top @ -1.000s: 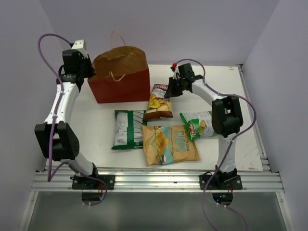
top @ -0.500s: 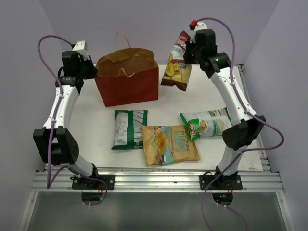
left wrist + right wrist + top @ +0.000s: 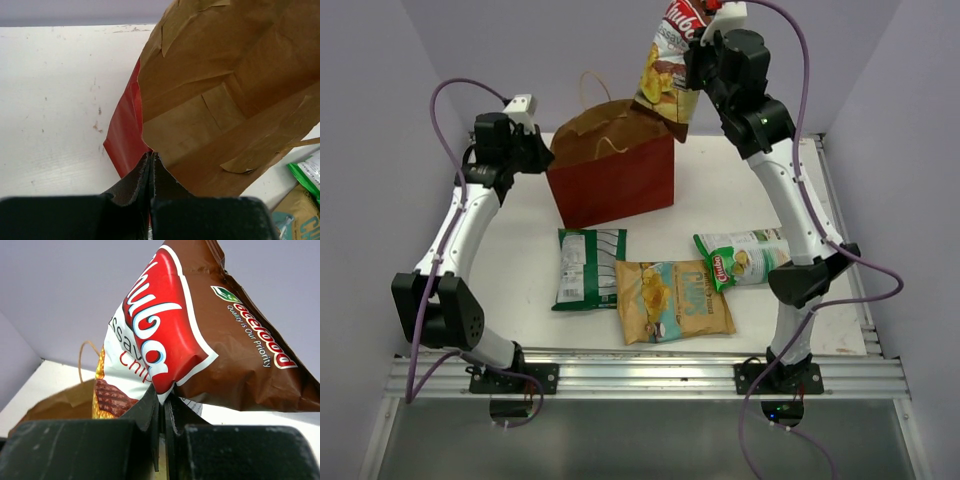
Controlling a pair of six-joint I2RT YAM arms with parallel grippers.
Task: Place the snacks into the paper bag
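Observation:
Next, my right gripper moves to the left in the top view, lowers the cassava packet (image 3: pixel 667 65) inside and releases, because it hangs high beside the bag's opening (image 3: pixel 612 128).
The reddish-brown paper bag (image 3: pixel 615 175) stands open at the back of the table; its tan inside shows in the left wrist view (image 3: pixel 225 100). My left gripper (image 3: pixel 542 152) is shut on the bag's left rim (image 3: pixel 151 155). My right gripper (image 3: pixel 695 55) is shut on the side of the dark brown-red cassava packet (image 3: pixel 667 65), below its top edge; the packet hangs high over the bag's right side and fills the right wrist view (image 3: pixel 200 335). The green-white packet (image 3: pixel 585 265), the tan-yellow packet (image 3: pixel 673 298) and the pale white-green packet (image 3: pixel 745 257) lie flat on the table in front.
The white table (image 3: pixel 510 250) ends at a metal rail (image 3: pixel 640 375) along the near edge. Purple walls close in the back and sides. The bag's cord handles (image 3: pixel 595 95) stick up above its rim.
My right gripper has lifted the cassava packet off the table and carried it up and back over the bag's right side. My left gripper has pulled the bag to the right.

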